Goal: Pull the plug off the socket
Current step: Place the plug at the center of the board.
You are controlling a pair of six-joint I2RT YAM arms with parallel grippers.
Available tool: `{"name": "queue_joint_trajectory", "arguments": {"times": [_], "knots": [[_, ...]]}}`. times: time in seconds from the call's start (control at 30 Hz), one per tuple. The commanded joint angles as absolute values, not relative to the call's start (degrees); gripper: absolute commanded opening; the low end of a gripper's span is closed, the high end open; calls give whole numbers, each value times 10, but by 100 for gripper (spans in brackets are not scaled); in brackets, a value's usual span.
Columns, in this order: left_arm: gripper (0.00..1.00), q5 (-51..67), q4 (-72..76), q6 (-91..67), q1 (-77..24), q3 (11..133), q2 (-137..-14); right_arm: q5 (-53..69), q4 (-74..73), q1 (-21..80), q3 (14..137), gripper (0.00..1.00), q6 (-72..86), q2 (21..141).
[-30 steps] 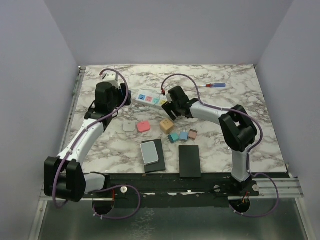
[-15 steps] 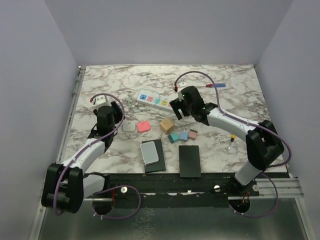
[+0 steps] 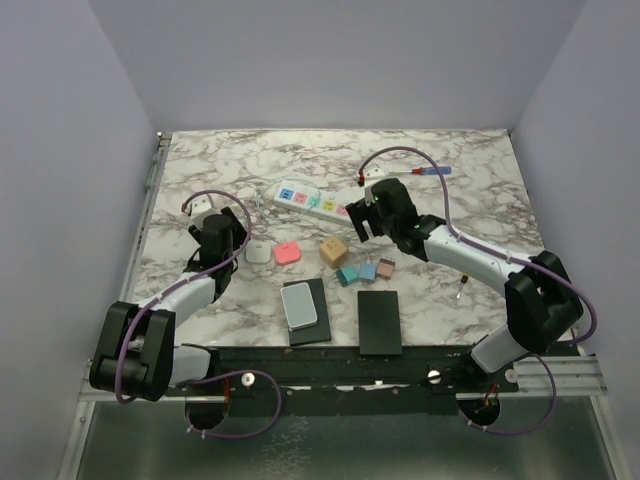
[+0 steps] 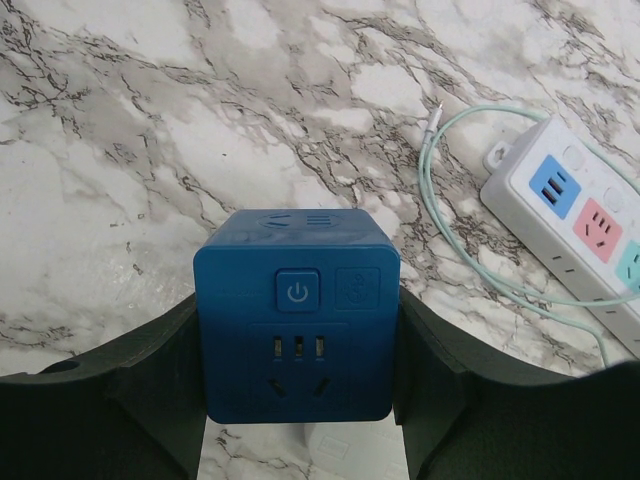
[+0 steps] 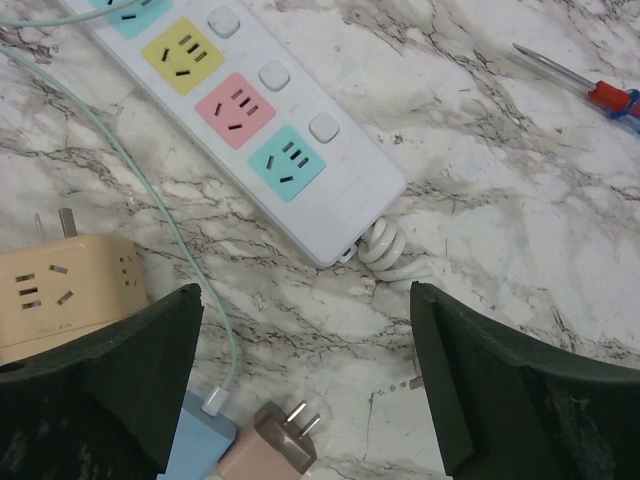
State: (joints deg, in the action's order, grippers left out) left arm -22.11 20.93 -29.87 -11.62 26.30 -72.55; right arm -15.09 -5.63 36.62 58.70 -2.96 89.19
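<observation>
My left gripper lowers slightly toward the bare marble (image 3: 241, 266) beside the white block next and opens to release the plug, which is already clear of the socket.
The socket (image 3: 314, 203) is a long white strip with pastel outlet faces, lying across the back middle of the marble table; no plug shows in its faces. The left wrist view catches its blue and pink end (image 4: 580, 215), the right wrist view its yellow, pink and teal end (image 5: 235, 105) with the coiled white cord (image 5: 385, 250). The plug (image 4: 297, 315), a dark blue cube with a power button, sits clamped between my left gripper's (image 4: 297, 345) fingers, off the strip to its left. My left gripper (image 3: 224, 243) is hard to read from above. My right gripper (image 5: 305, 375) hangs open near the strip's right end (image 3: 366, 218).
A mint cable (image 4: 440, 190) loops beside the strip. A beige cube (image 5: 60, 290), a light blue charger (image 5: 195, 440) and a brown plug (image 5: 270, 450) lie under my right gripper. A blue-handled screwdriver (image 3: 430, 171) with a red collar lies behind, and black pads (image 3: 379, 322) and a grey block (image 3: 300, 305) lie near the front edge.
My left gripper has drawn back from the strip's left end toward the near left, carrying the blue plug. My right arm has shifted right along the strip and its jaws have widened.
</observation>
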Motion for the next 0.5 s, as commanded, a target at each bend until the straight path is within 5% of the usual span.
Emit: {"name": "queue_joint_trajectory", "arguments": {"times": [0.0, 0.47], "knots": [[4, -232, 240, -326, -113, 255, -725, -169, -41, 364, 574, 90, -22, 865], [18, -200, 217, -330, -110, 260, -751, -187, -27, 364, 557, 90, -15, 861]]}}
